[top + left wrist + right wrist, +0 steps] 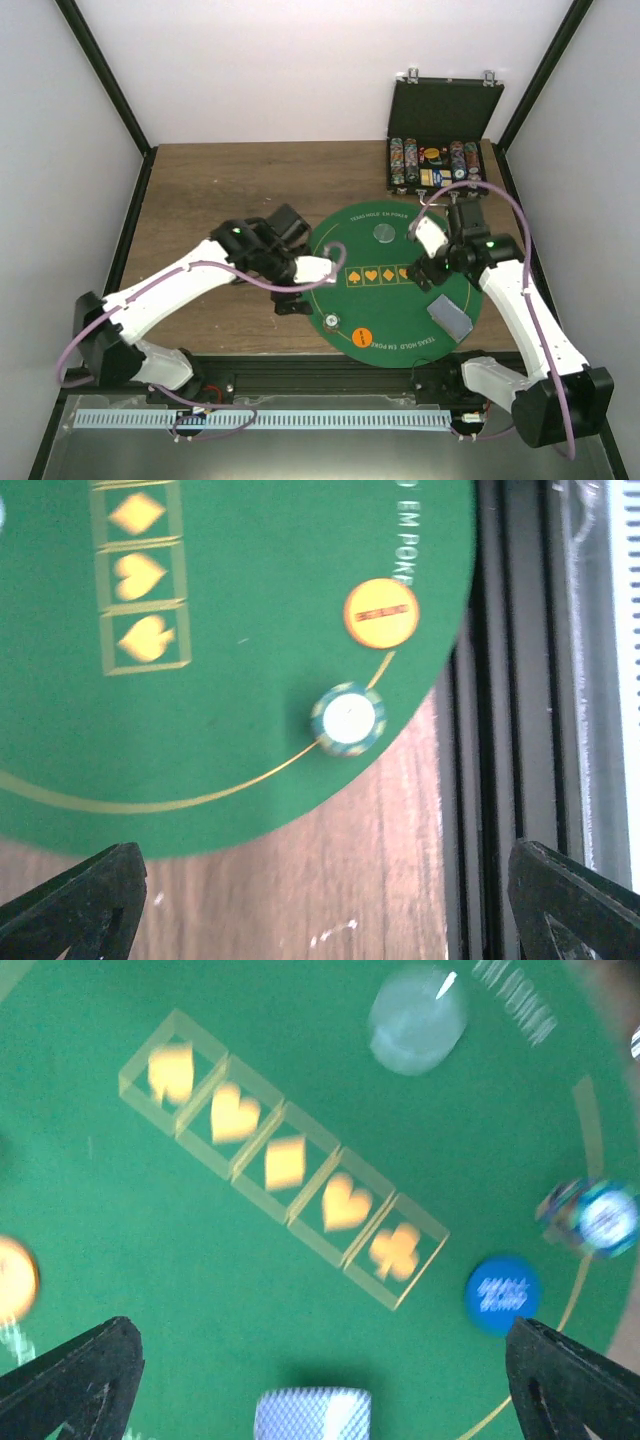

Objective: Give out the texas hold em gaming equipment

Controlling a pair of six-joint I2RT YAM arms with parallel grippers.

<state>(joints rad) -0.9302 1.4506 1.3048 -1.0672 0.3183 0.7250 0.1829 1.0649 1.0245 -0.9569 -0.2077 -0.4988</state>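
Note:
Next, my right gripper draws back and lowers its open fingers astride the deck of blue-backed cards, as the deck lies below and back from the gripper.
My left gripper [292, 303] [322, 880] is open and empty, over bare wood just off the mat's near-left edge. Ahead of it a striped chip [347, 718] [329, 321] lies on the mat's rim, with an orange disc [381, 613] [363, 339] beside it. My right gripper [420, 273] [320, 1360] is open and empty above the mat. A deck of blue-backed cards [312, 1415] [449, 316] lies below, between its fingers. A grey disc [417, 1020] [385, 233], a blue disc [503, 1295] and a second striped chip [590, 1215] lie on the mat.
The round green felt mat [400, 300] has a row of gold suit boxes [285, 1160]. A black hinged case [440, 150] stands open at the back right with rows of chips. A black rail [500, 680] runs along the table's near edge.

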